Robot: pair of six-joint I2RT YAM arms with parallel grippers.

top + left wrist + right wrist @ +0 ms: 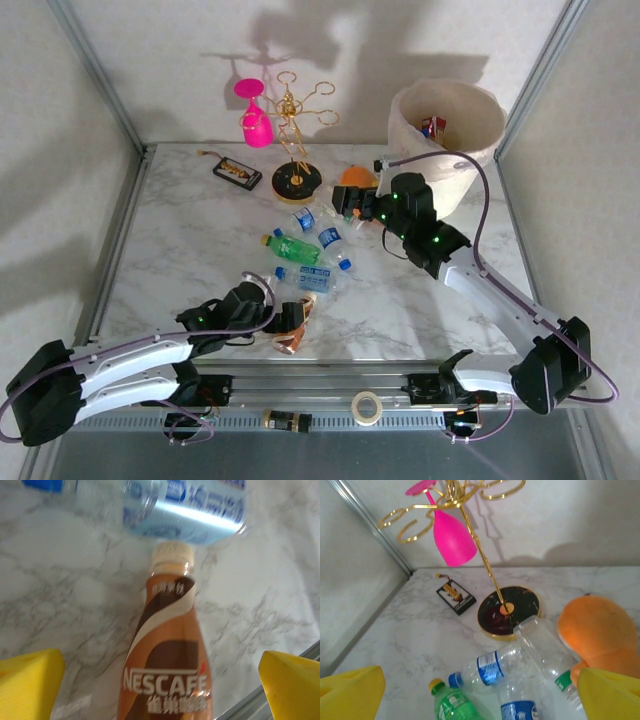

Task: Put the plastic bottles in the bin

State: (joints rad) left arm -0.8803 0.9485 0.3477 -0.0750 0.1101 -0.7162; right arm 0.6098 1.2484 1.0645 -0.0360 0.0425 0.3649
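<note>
My left gripper first lowers and draws slightly back over the labelled middle next, to get its open yellow fingers around the coffee bottle's wide body.
A brown coffee bottle [167,650] with a cream cap lies on the marble between the yellow fingers [30,685] of my left gripper [290,328]. That gripper is open and straddles the bottle without touching it. A clear blue-labelled bottle [185,510] lies across just past the cap. My right gripper [352,205] hangs open over a cluster of bottles: two clear blue-labelled ones [492,667], a green one [452,702] and a clear green-labelled one [545,650]. The cream bin [450,130] stands at the back right, behind the right arm, with red-labelled items inside.
An orange toy [600,630] lies to the right of the bottle cluster. A gold wire rack [509,611] with a hanging pink glass [452,535] stands behind it. A flat black device [456,597] lies to the rack's left. A roll of tape [367,407] sits on the front rail.
</note>
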